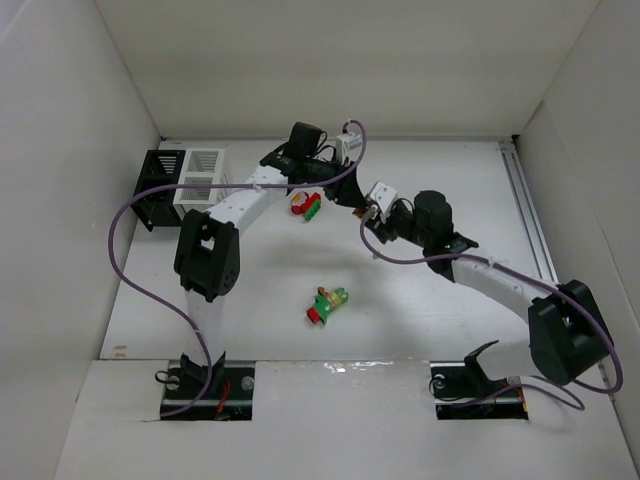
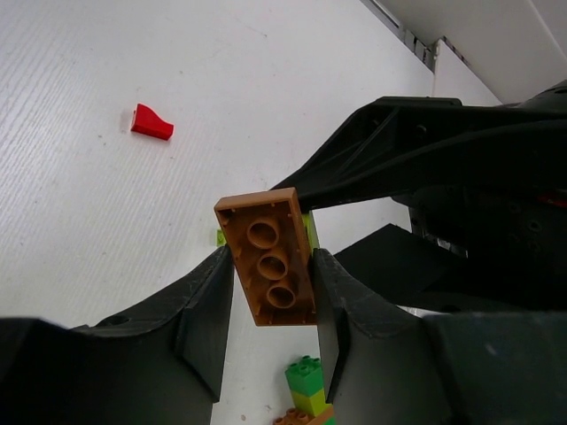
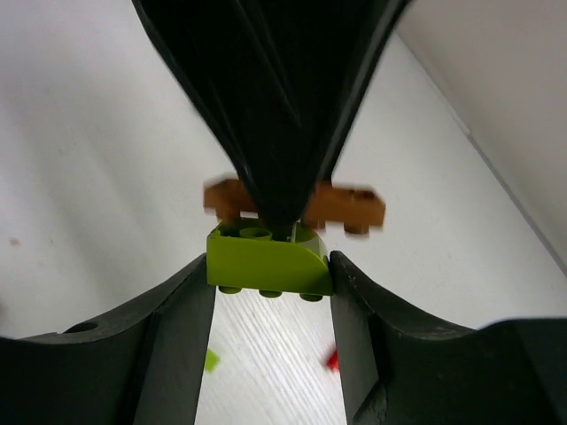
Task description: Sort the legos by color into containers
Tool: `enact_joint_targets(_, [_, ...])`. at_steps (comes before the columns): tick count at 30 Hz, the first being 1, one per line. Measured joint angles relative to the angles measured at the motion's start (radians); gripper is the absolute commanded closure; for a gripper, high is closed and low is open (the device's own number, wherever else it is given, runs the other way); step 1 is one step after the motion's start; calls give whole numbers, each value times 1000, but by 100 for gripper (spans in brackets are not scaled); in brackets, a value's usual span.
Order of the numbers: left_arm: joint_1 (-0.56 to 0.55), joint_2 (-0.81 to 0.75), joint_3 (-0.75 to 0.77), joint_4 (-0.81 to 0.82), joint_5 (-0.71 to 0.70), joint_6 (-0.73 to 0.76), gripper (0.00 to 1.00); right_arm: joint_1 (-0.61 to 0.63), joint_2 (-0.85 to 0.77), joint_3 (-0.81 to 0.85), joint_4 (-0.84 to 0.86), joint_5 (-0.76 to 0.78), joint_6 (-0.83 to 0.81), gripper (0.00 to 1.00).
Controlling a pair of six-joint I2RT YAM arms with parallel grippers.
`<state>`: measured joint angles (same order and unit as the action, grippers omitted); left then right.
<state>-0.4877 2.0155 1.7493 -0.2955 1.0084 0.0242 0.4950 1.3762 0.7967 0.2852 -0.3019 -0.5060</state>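
Observation:
The robot's right gripper will next go down away from the orange brick (image 2: pixel 268 257) and release the yellow-green brick, because the tabletop below it, to the right in the top view, is bare.
Both grippers meet in mid-air above the table's middle. My left gripper (image 1: pixel 352 200) (image 2: pixel 271 276) is shut on an orange brick (image 2: pixel 268 257), seen from its hollow underside. My right gripper (image 1: pixel 378 214) (image 3: pixel 270 276) is shut on a yellow-green brick (image 3: pixel 266 261) that is just apart from the orange brick (image 3: pixel 353 205). A red and green cluster (image 1: pixel 306 205) lies near the grippers. A green, red and orange cluster (image 1: pixel 327 304) lies nearer the front. The joined black bin (image 1: pixel 160 186) and white bin (image 1: pixel 205 174) stand at the far left.
A loose red piece (image 2: pixel 151 122) and a small yellow-green piece (image 2: pixel 221 236) lie on the table below the grippers. White walls enclose the table on three sides. A rail (image 1: pixel 528 215) runs along the right edge.

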Motion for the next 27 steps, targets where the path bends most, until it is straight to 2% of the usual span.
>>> enact_joint_targets(8, [15, 2, -9, 53, -35, -35, 100, -150, -107, -115, -85, 33, -29, 100])
enact_joint_targets(12, [20, 14, -5, 74, -105, -50, 100, -186, -129, -128, -170, 33, -40, 100])
enact_joint_targets(17, [-17, 100, 40, 73, -271, -48, 100, -205, 13, -11, -344, 25, -10, 100])
enact_joint_targets(22, [-69, 212, 86, 70, -429, -39, 100, -240, 129, 91, -426, 37, 40, 100])
enact_joint_targets(25, [-93, 246, 92, 68, -498, -30, 94, -246, 167, 120, -470, 53, 43, 100])
enact_joint_targets(27, [-105, 254, 92, 68, -526, -28, 92, -247, 196, 137, -491, 62, 42, 95])
